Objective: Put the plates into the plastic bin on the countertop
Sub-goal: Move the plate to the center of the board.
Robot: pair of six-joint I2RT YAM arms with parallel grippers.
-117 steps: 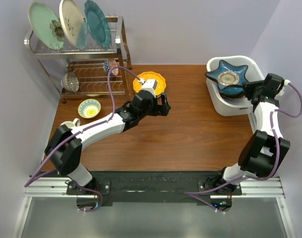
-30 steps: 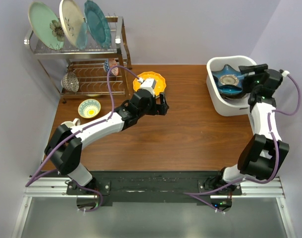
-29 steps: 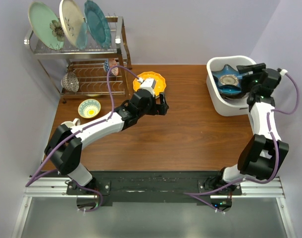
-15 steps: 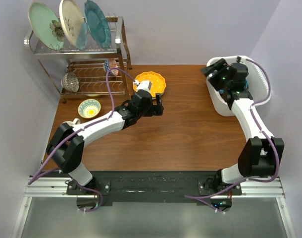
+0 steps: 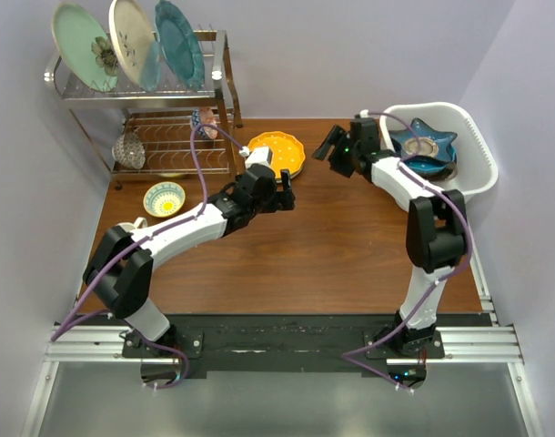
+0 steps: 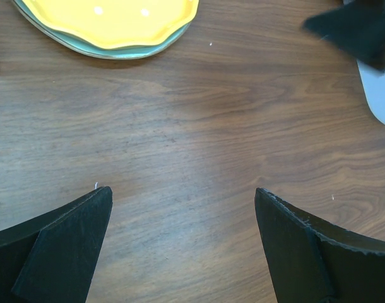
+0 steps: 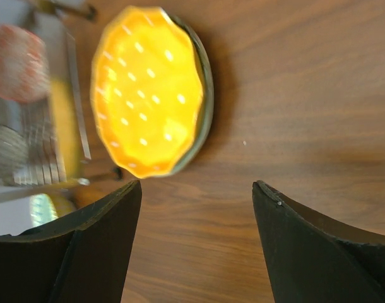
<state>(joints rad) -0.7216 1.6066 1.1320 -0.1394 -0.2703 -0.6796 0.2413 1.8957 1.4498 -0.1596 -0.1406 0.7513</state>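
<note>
I should next move my right gripper down and across onto the plate stack's bin-side rim (image 5: 301,167) (image 7: 197,144). That rim is uncovered, below my gripper and to its left in the top view.
A yellow scalloped plate (image 5: 276,151) (image 6: 110,19) (image 7: 148,88) lies on the wooden countertop, stacked on a pale blue-green rimmed plate (image 6: 142,52) (image 7: 207,95). My left gripper (image 5: 287,189) (image 6: 183,190) is open just in front of that stack, with only bare wood between its fingers. From the right, my right gripper (image 5: 328,155) (image 7: 197,184) stands open and empty, a short way from the stack. The blue star-shaped plate (image 5: 423,148) lies in the white plastic bin (image 5: 482,159) (image 6: 382,95) at the back right; my right arm crosses the bin's near side.
A chrome two-tier rack (image 5: 168,91) (image 7: 47,132) stands at the back left, holding three large upright plates (image 5: 132,41). A small patterned bowl (image 5: 164,198) sits in front of it near the left edge. Walls close in behind and on both sides.
My right arm has swung left out of the bin to beside the yellow plate, leaving the star plate inside. The bin has stayed in place. The left gripper edged left a little.
</note>
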